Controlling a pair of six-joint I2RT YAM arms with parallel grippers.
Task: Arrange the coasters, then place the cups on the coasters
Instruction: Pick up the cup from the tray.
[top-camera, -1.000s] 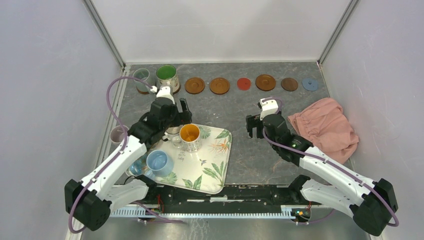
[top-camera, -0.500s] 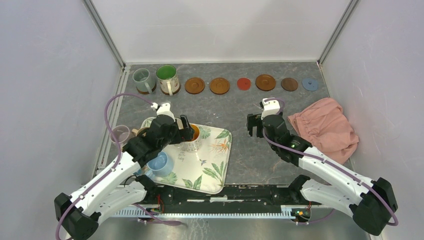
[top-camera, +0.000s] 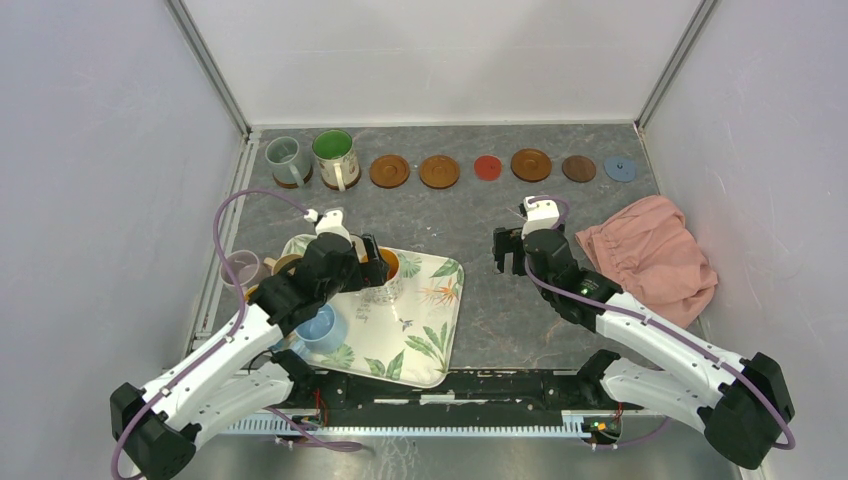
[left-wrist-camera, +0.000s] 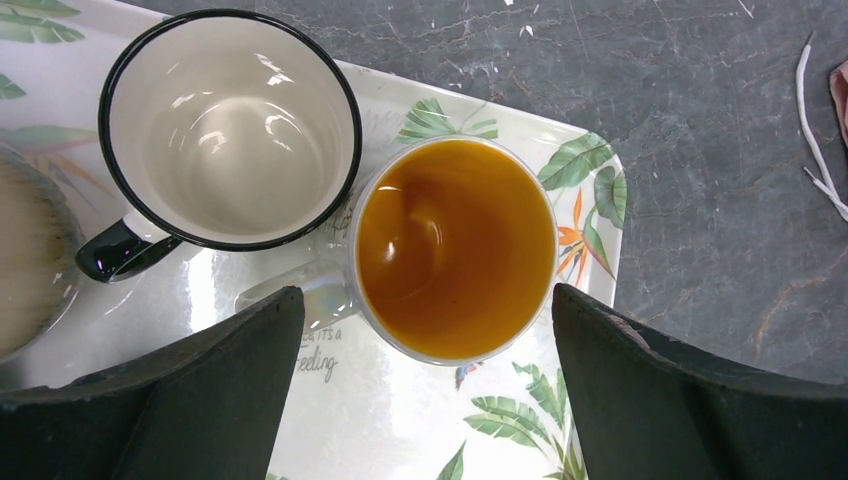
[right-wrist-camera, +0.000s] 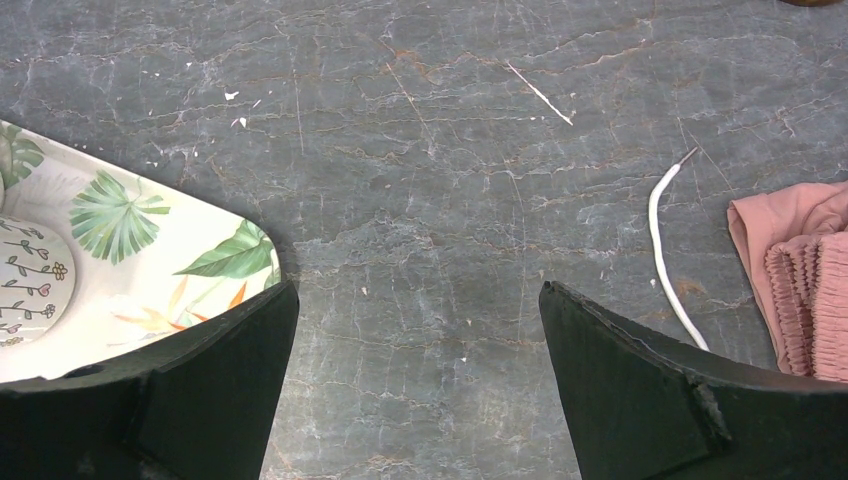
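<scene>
The handle of the orange-inside cup sticks out from the cup's side below the left gripper, so the left gripper will next lower its open fingers to straddle the handle and close on it.
Coasters lie in a row along the back: brown discs (top-camera: 389, 171) (top-camera: 439, 171) (top-camera: 531, 164), a red one (top-camera: 487, 167), a dark brown one (top-camera: 578, 168) and a grey-blue one (top-camera: 620, 168). At the left end, a grey-green cup (top-camera: 284, 155) and a green-inside cup (top-camera: 334, 153) each stand on a coaster. My left gripper (top-camera: 370, 262) (left-wrist-camera: 425, 292) hangs open over the orange-inside cup (left-wrist-camera: 455, 248), one finger on each side and above it. The cream dark-rimmed cup (left-wrist-camera: 232, 128) stands beside it. My right gripper (top-camera: 507, 252) (right-wrist-camera: 418, 290) is open over bare table.
The leaf-print tray (top-camera: 430, 340) also holds a light blue cup (top-camera: 318, 326). A tan cup (top-camera: 285, 263) and a pale pink cup (top-camera: 240, 268) sit at the tray's left. A pink cloth (top-camera: 650, 255) lies at right, with a white cord (right-wrist-camera: 665, 250) near it.
My left arm has pulled back from the green-inside cup at the back row to the tray and now hovers over the orange-inside cup. The right arm has stayed still.
</scene>
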